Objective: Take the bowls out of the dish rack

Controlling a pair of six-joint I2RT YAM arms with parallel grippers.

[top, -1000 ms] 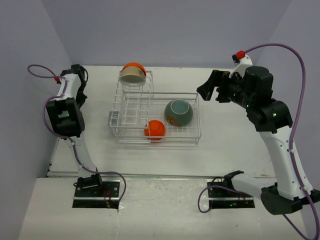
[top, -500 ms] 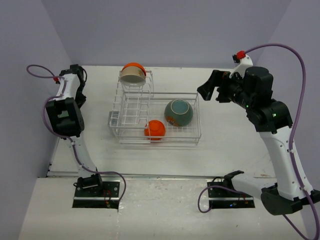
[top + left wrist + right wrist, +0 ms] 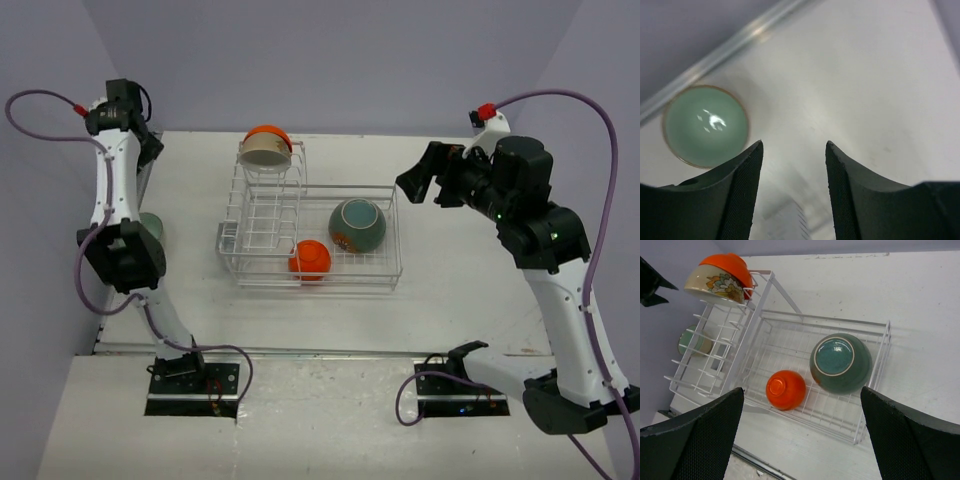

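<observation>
The cream flowered bowl (image 3: pixel 265 153) is to the right in the top view, so the left gripper will swing across next and turn onto the cream flowered bowl's outer rim, clear of the rack's wires.
The wire dish rack (image 3: pixel 372 272) (image 3: pixel 875 375) stands mid-table. A dark teal bowl (image 3: pixel 357 225) (image 3: pixel 841 363) and a small orange bowl (image 3: pixel 310 260) (image 3: pixel 785 389) lie upside down in its basket. A cream flowered bowl (image 3: pixel 265 153) (image 3: pixel 717 285) with an orange bowl (image 3: pixel 267 132) (image 3: pixel 727 264) behind it rests on the plate-slot end. A pale green bowl (image 3: pixel 152 226) (image 3: pixel 705 125) (image 3: pixel 695 342) sits upright on the table left of the rack. My left gripper (image 3: pixel 143 150) (image 3: pixel 794 145) hangs open and empty high above the table beside it. My right gripper (image 3: pixel 420 175) (image 3: pixel 800 390) is wide open above the rack's right side.
The left wall and the table's metal edge strip (image 3: pixel 725 47) run close behind the pale green bowl. The left arm's elbow (image 3: pixel 125 260) hangs over the table's left edge. Purple walls enclose the table at the back and on both sides.
My left gripper has opened and risen well above the table, and the pale green bowl now shows on the table at the left. The right arm has barely moved.
</observation>
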